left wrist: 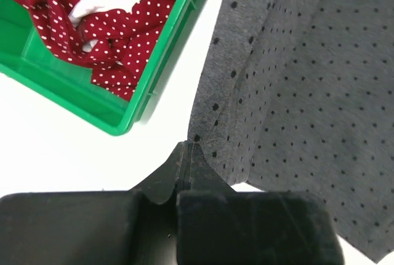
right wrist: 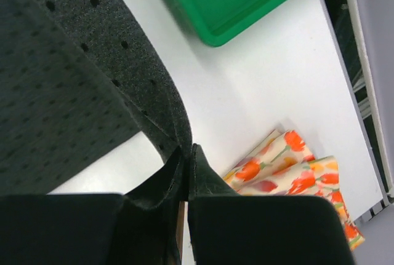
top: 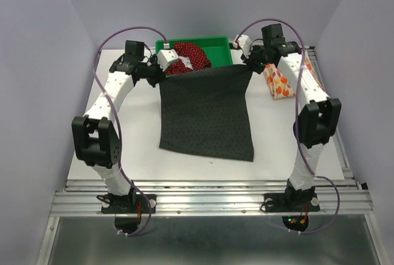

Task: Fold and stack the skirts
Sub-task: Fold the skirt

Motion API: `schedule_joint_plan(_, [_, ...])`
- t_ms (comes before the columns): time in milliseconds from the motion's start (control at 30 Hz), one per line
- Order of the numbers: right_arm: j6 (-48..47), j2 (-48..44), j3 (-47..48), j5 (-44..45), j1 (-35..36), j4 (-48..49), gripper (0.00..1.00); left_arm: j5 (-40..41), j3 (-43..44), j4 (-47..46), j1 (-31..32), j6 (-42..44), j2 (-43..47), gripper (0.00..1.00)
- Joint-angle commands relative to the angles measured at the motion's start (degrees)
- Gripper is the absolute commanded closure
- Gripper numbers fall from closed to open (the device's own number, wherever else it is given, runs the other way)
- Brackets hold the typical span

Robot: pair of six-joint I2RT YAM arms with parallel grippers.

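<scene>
I should next bring my right gripper back and down and let go of its skirt corner just short of the grey skirt's near hem corner, which already lies flat.
The charcoal-grey skirt, with small dark dots, hangs stretched between both grippers and drapes forward onto the table. My left gripper is shut on its top left corner. My right gripper is shut on its top right corner. The dark red dotted skirt lies crumpled in the green tray; it also shows in the left wrist view. The orange-and-white patterned skirt lies folded at the far right of the table, and also shows in the right wrist view.
The green tray stands at the back middle, just behind the held skirt. The table's right edge runs close beside the folded patterned skirt. White table surface lies to the left of the grey skirt.
</scene>
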State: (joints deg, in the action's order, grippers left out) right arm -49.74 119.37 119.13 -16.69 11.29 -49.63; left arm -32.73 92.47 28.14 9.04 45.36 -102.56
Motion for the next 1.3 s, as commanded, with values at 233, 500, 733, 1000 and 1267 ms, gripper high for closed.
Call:
schedule_joint_plan(233, [4.46, -29.96, -43.14, 1.21, 11.46, 3.65, 0.99, 1.53, -27.30, 0.34, -0.34, 11.94, 22.12, 1.00])
schedule_joint_plan(500, [11.15, -31.93, -58.12, 3.32, 15.25, 13.05, 0.99, 10.21, -46.66, -7.20, 5.98, 12.21, 29.44, 1.00])
schedule_joint_plan(733, [12.29, -26.04, -53.58, 8.16, 15.25, 16.23, 0.99, 11.20, -43.61, -10.38, 6.69, 3.34, 21.71, 1.00])
schedule_joint_plan(1000, [11.07, -26.03, -42.68, 12.12, 15.25, 13.16, 0.99, 11.02, -32.27, -4.86, 6.69, -0.10, 20.12, 1.00])
schedule_joint_plan(1267, [9.92, -33.05, -39.32, 8.08, 15.25, 2.35, 0.99, 8.91, -29.00, 8.50, 8.53, 5.34, 29.69, 1.00])
